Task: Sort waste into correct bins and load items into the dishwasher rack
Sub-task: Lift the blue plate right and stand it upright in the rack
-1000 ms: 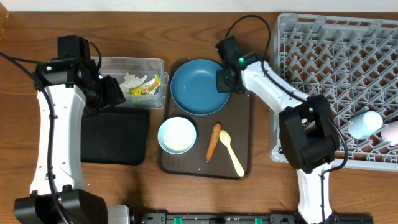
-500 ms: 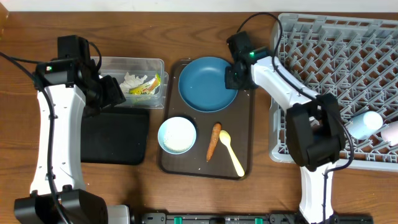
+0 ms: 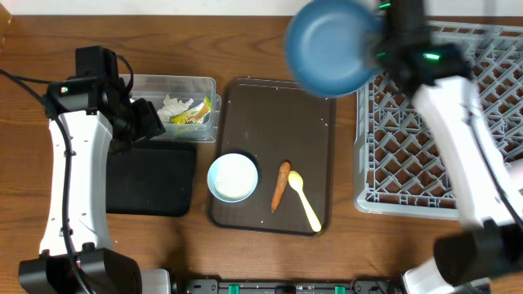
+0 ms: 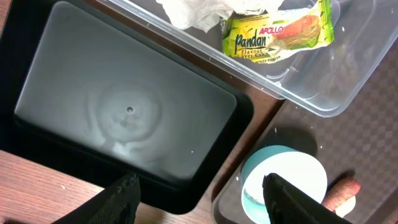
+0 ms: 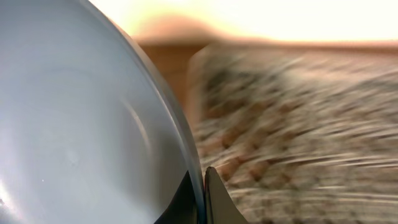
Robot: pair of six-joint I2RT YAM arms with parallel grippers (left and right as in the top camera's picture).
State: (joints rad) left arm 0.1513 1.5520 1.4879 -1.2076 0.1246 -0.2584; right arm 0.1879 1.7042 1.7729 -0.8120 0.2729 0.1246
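The plate will go to the right in the overhead view next, carried by my right gripper. I will then turn the plate upright as I lower it into the grey rack (image 5: 292, 130).
My right gripper (image 3: 384, 45) is shut on the rim of the dark blue plate (image 3: 331, 45) and holds it high in the air between the brown tray and the grey rack (image 3: 441, 122); the pinched rim shows in the right wrist view (image 5: 202, 193). The white bowl (image 3: 233, 177), carrot (image 3: 280, 185) and pale yellow spoon (image 3: 304, 198) lie on the brown tray (image 3: 278, 106). The clear tub (image 3: 151, 86) holds paper scraps (image 3: 173, 106) and the yellow-green wrapper (image 4: 277, 34). My left gripper (image 4: 199, 199) is open above the black tray (image 4: 124, 112).
The brown serving tray sits between the bins and the rack. A few white specks lie on it near the bowl. A cup is hidden under my right arm at the rack's right edge.
My right gripper has lifted the blue plate off the brown tray and carried it up and right toward the rack. The left arm has not moved.
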